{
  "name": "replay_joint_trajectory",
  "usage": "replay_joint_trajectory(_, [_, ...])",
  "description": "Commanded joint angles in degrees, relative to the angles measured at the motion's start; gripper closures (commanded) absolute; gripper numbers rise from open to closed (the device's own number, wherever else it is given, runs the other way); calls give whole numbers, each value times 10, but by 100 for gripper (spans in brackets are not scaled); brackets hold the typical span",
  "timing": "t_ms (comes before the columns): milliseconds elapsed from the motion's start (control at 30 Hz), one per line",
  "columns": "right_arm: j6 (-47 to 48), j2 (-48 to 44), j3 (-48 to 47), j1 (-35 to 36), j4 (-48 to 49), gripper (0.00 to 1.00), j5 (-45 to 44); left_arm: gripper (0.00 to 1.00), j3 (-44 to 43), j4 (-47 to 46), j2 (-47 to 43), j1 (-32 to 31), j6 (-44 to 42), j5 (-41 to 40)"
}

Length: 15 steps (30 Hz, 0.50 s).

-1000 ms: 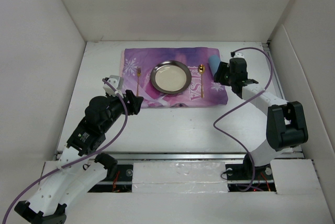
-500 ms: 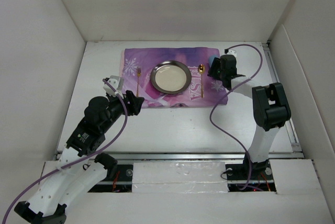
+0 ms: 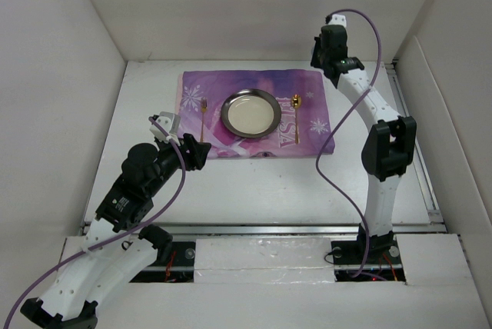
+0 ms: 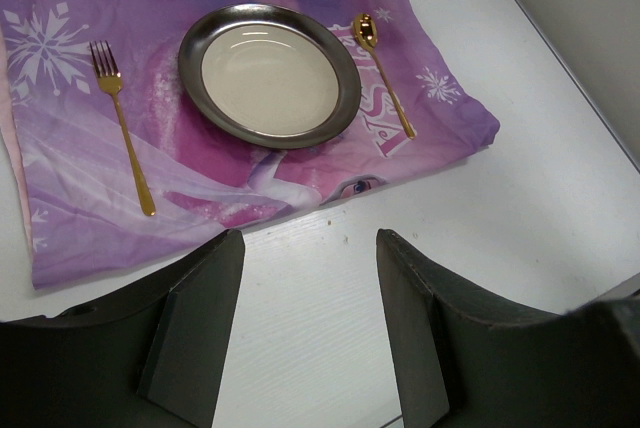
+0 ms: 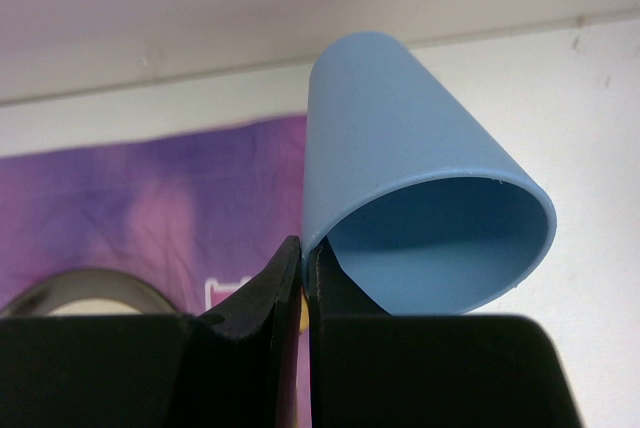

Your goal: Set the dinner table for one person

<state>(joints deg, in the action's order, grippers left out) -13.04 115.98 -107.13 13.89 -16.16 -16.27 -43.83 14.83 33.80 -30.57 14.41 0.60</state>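
The mat's far corner beyond the spoon's bowl is empty, so my right gripper should next lower the blue cup (image 5: 400,148) down toward that spot and let go of the cup's rim.
The white dinner table (image 3: 254,183) carries a purple snowflake mat (image 3: 265,87). On the mat lie a silver plate (image 3: 250,112), a gold fork (image 3: 203,116) to its left and a gold spoon (image 3: 297,114) to its right. My right gripper (image 5: 304,248) is shut on the rim of a blue cup (image 5: 400,148), one finger inside and one outside. It holds the cup tilted in the air above the mat's far right corner. From the top view the cup is hidden behind that gripper (image 3: 329,46). My left gripper (image 4: 310,238) stands open over bare table just in front of the mat (image 4: 90,208), holding nothing.
White walls close in the table at the back and both sides. A silver rail (image 3: 269,229) runs along the near edge by the arm bases. A purple cable (image 3: 338,137) loops down from the right arm over the table's right part.
My right gripper closed on the blue cup and lifted it from the mat's right side up and toward the back. The left arm has stayed where it was.
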Motion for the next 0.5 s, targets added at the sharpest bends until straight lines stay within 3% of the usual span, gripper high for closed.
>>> replay_joint_trajectory(0, [76, 62, -133, -5, -151, 100, 3, 48, -2, -26, -5, 2, -5, 9])
replay_joint_trajectory(233, [119, 231, -438, -5, -350, 100, 26, 48, 1, -25, -3, 2, -4, 7])
replay_joint_trajectory(467, [123, 201, -369, -6, -348, 100, 92, 48, -3, -26, 11, 2, -5, 14])
